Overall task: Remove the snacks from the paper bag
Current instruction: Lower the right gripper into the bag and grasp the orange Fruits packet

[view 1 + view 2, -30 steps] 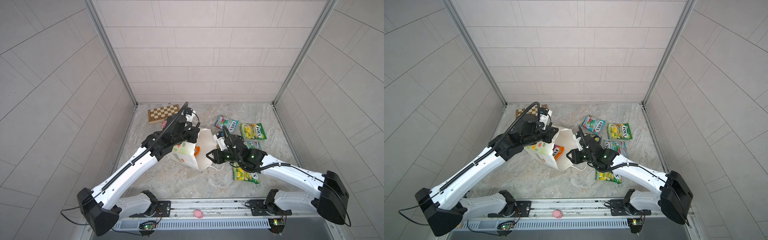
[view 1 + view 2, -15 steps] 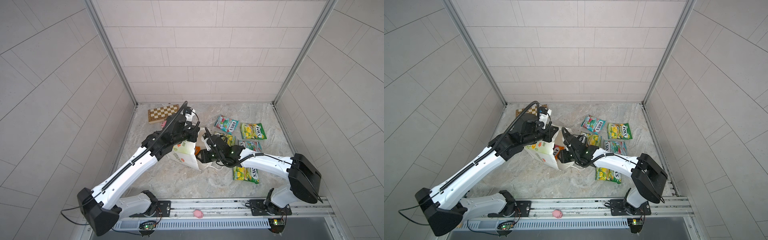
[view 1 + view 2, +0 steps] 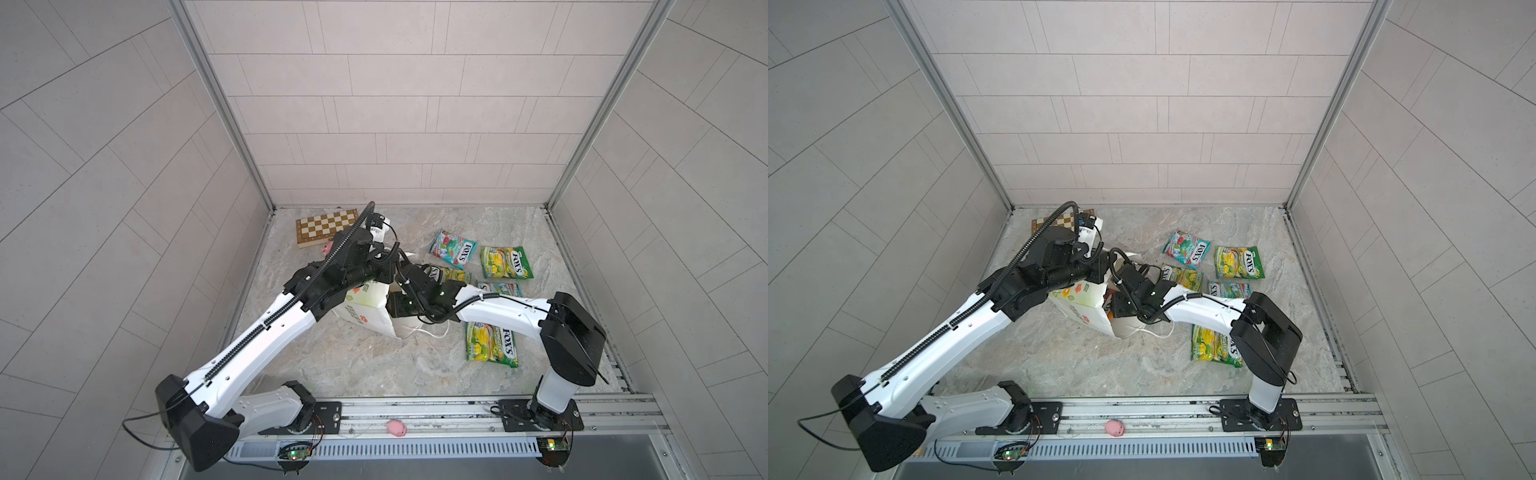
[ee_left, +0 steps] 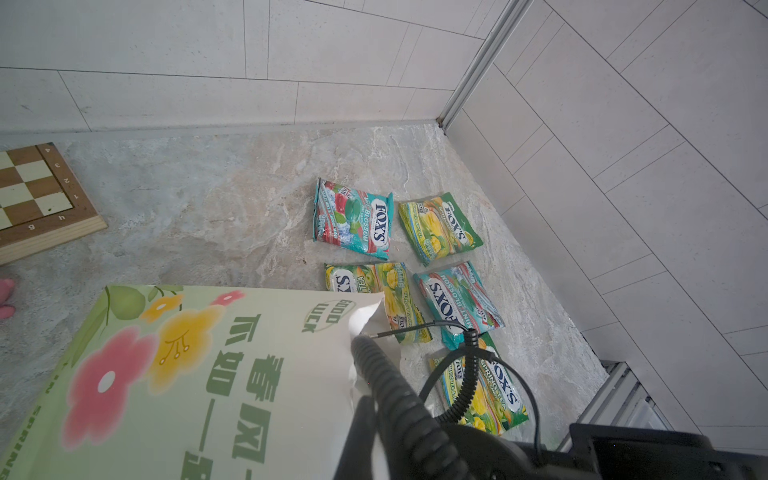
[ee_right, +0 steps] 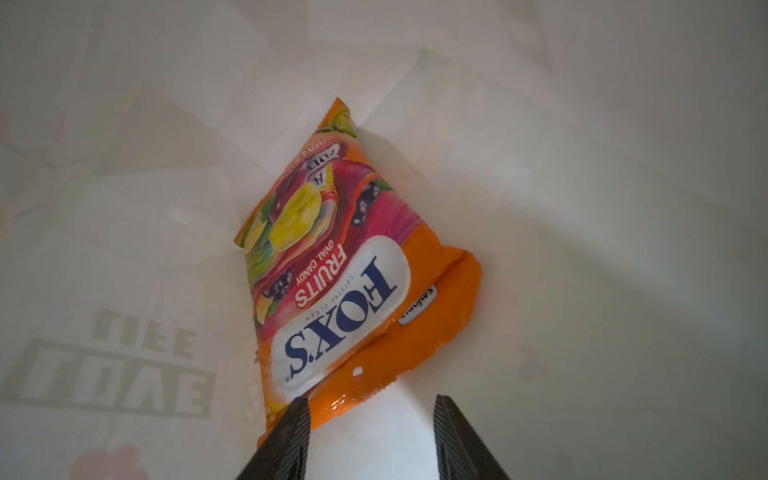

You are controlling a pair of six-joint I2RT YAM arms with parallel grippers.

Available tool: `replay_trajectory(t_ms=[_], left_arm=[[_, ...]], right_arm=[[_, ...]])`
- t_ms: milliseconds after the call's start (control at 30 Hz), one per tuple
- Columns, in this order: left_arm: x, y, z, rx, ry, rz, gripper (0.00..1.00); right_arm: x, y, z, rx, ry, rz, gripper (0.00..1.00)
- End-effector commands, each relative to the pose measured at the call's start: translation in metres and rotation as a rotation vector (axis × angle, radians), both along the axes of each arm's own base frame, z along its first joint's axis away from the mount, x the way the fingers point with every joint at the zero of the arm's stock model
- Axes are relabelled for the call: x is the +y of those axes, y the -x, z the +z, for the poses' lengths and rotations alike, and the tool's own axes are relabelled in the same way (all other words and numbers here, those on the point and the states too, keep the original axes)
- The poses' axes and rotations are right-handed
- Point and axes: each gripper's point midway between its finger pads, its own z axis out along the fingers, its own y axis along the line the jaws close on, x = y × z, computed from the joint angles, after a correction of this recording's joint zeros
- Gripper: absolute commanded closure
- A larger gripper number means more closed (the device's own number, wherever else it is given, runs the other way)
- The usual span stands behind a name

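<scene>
The orange snack packet's near edge (image 5: 366,382) lies just ahead of my right gripper's open fingers, so my gripper needs to push deeper into the bag next, onto that edge.
The white paper bag (image 3: 363,309) lies tilted with its mouth toward the right, and its flowered side fills the lower left of the left wrist view (image 4: 187,374). My left gripper (image 3: 388,272) is shut on the bag's upper rim. My right gripper (image 5: 370,436) is inside the bag, open. An orange snack packet (image 5: 340,270) lies just ahead of it, its near edge beside one finger (image 5: 295,436). Several snacks lie outside on the right: a teal-and-red one (image 3: 453,251), a yellow-green one (image 3: 505,262) and another yellow-green one (image 3: 490,345) nearest the front.
A chessboard (image 3: 326,226) lies at the back left, with a small pink toy (image 3: 328,248) beside it. A pink toy pig (image 3: 396,428) sits on the front rail. The white cord handles (image 3: 419,332) trail from the bag's mouth. Tiled walls close in three sides.
My right gripper has moved left from beside the packets into the bag's mouth, and its elbow has swung to the left too. The left arm and the bag have stayed put.
</scene>
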Motion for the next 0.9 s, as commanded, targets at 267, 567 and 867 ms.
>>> replay_trajectory(t_ms=[267, 567, 867], left_arm=[[-0.004, -0.003, 0.006, -0.018, 0.023, -0.001, 1.0], [-0.006, -0.004, 0.006, -0.012, 0.034, -0.005, 1.0], [-0.006, -0.004, 0.006, -0.012, 0.044, 0.001, 1.0]], right_arm=[[-0.005, -0.002, -0.022, 0.045, 0.051, -0.062, 0.49], [0.012, -0.012, -0.031, 0.069, -0.021, -0.097, 0.5], [0.03, -0.027, -0.039, 0.076, -0.179, -0.18, 0.55]])
